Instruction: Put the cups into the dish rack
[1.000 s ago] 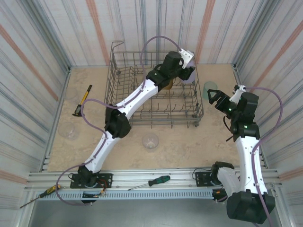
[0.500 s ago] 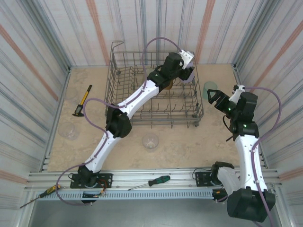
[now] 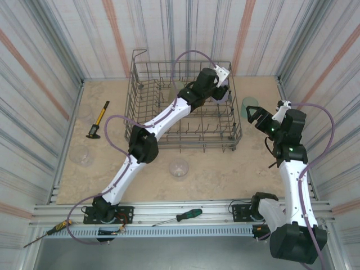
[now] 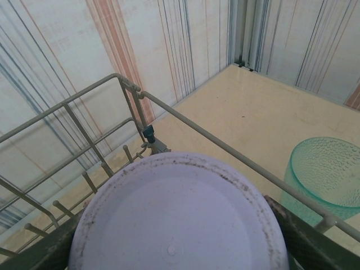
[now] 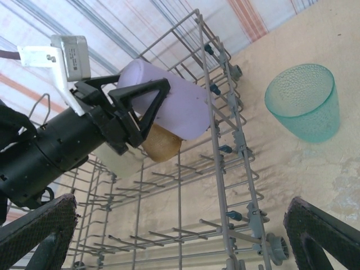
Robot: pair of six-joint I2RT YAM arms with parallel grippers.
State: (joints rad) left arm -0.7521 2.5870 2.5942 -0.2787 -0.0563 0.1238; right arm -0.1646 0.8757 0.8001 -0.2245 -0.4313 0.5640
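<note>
I will next lower the lavender cup with my left gripper into the free slot (image 3: pixel 221 107) between the amber cup and the side bar of the dish rack. Then I will let go of the lavender cup.
My left gripper (image 3: pixel 220 90) is shut on a lavender cup (image 5: pixel 180 107), held upside down over the far right corner of the grey wire dish rack (image 3: pixel 145 115). The cup's base (image 4: pixel 180 225) lies between the dark fingers (image 4: pixel 306 236). An amber cup (image 5: pixel 161 147) and a pale yellow-green cup (image 5: pixel 115 163) sit in the rack just below it. A teal cup (image 3: pixel 248 106) stands upright on the table right of the rack, also seen in both wrist views (image 4: pixel 326 180) (image 5: pixel 304 109). My right gripper (image 3: pixel 256 117) is open and empty beside the teal cup.
Three clear cups are on the table, one in front of the rack (image 3: pixel 179 167) and two at the left (image 3: pixel 82 156). A hammer (image 3: pixel 97 119) lies left of the rack. Two screwdrivers (image 3: pixel 183 216) (image 3: pixel 48 232) rest on the near rail. Walls enclose the table.
The left arm has shifted slightly, bringing the lavender cup a little lower in the rack's far right corner. The right arm has not moved.
</note>
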